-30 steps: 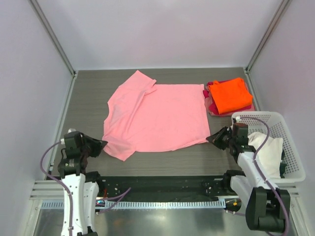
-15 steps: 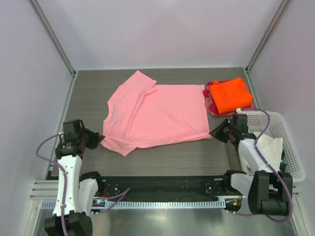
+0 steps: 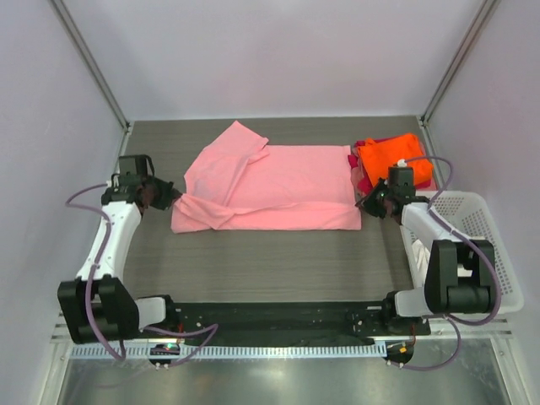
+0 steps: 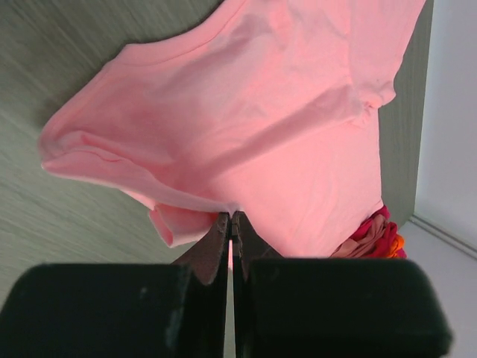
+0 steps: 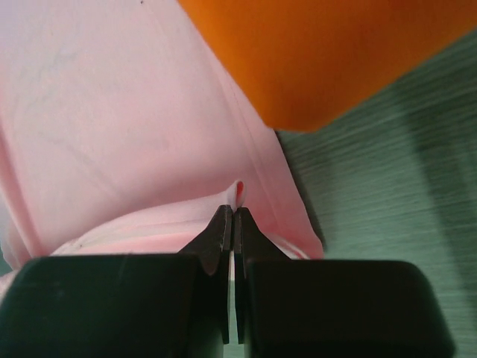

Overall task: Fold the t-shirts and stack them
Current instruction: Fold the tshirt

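Note:
I will pull the hem's corner [image 3: 358,202] [image 5: 238,195] with my right gripper outward toward the orange t-shirt and open, since the hem is folded only a short way over the pink t-shirt's body.
The light pink t-shirt [image 3: 270,181] lies across the middle of the table with its near hem folded up over its body. My left gripper [image 3: 171,199] is shut on the hem's left corner, as the left wrist view shows [image 4: 232,216] on pink cloth [image 4: 261,112]. My right gripper [image 3: 365,202] is shut on the hem's right corner [image 5: 234,210]. The bright orange t-shirt [image 3: 393,161] lies folded on the magenta-red t-shirt [image 3: 358,165] at the back right, and also shows in the right wrist view [image 5: 328,52]. The cream-white t-shirt is hidden.
A white plastic lattice basket [image 3: 472,211] stands at the right edge, with my right arm's elbow over it. Metal posts rise at both back corners. A black rail runs along the near edge.
Both grippers have carried the pink shirt's near hem away from me toward the back, folding a strip along the near edge over the body. The basket's white cloth is now covered by the right arm.

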You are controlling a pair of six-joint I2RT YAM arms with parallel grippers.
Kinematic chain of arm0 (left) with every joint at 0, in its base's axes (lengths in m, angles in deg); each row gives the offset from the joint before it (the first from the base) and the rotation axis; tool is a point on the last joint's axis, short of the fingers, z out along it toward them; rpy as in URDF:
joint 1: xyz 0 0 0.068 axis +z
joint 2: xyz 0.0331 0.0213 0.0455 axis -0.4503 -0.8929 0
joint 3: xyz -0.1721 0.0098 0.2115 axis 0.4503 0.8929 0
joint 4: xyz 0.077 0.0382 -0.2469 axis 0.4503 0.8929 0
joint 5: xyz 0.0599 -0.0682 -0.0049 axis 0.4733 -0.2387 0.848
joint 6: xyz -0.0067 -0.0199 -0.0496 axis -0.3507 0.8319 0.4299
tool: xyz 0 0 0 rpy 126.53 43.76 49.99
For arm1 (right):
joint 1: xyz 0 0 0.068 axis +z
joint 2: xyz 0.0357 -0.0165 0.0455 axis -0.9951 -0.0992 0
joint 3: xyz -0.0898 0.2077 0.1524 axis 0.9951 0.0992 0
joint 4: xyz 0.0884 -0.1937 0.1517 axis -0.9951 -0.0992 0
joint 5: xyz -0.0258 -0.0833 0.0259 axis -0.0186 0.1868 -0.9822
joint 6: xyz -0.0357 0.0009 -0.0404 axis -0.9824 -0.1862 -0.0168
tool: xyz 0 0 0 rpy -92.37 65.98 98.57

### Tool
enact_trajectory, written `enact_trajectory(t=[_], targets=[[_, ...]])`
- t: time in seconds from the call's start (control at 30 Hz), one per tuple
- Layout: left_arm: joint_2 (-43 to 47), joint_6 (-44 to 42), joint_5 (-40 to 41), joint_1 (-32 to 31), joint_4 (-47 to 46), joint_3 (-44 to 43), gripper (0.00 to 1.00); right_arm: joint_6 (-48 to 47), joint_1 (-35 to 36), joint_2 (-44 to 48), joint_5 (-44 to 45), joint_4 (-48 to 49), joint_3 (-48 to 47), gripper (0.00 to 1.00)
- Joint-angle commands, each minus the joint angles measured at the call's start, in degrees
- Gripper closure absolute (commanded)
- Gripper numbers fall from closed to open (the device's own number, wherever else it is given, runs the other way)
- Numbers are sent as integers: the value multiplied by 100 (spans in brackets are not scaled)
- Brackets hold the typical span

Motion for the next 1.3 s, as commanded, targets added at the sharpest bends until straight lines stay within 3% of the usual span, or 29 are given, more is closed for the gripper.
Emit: enact_trajectory(t=[0.0,0.53,0.6,0.63,0.67,0.7,0.8,0.9,1.03,1.27], targets=[[-561,158,352,-123,-320,-513,100,51,42,-344,265,289,-434,99],[-2618,396,739,-870,-864,-2157,100,201,121,-1286,705,386,-1339,99],[-3031,475,677,-940,-996,-2428,100,218,297,-1365,793,342,-1375,88],[-3172,466,590,-958,-1084,-2526,98,218,332,-1339,828,333,-1340,77],[-3408,318,572,-984,-1163,-2640,92,235,350,-1304,881,324,-1296,58],[-3506,230,572,-993,-1111,-2902,70,244,376,-1112,986,333,-1165,55],[-3385,-52,684,-1037,-848,-2853,20,262,464,-603,1328,333,-823,48],[-2833,-175,1089,-1064,-830,-2467,1,402,596,-215,1531,315,-375,47],[-1997,-193,1354,-1064,-689,-1685,0,964,789,383,1663,578,459,48],[-336,606,1618,-1064,-1127,617,2,2010,1149,744,1882,1106,1551,53]])
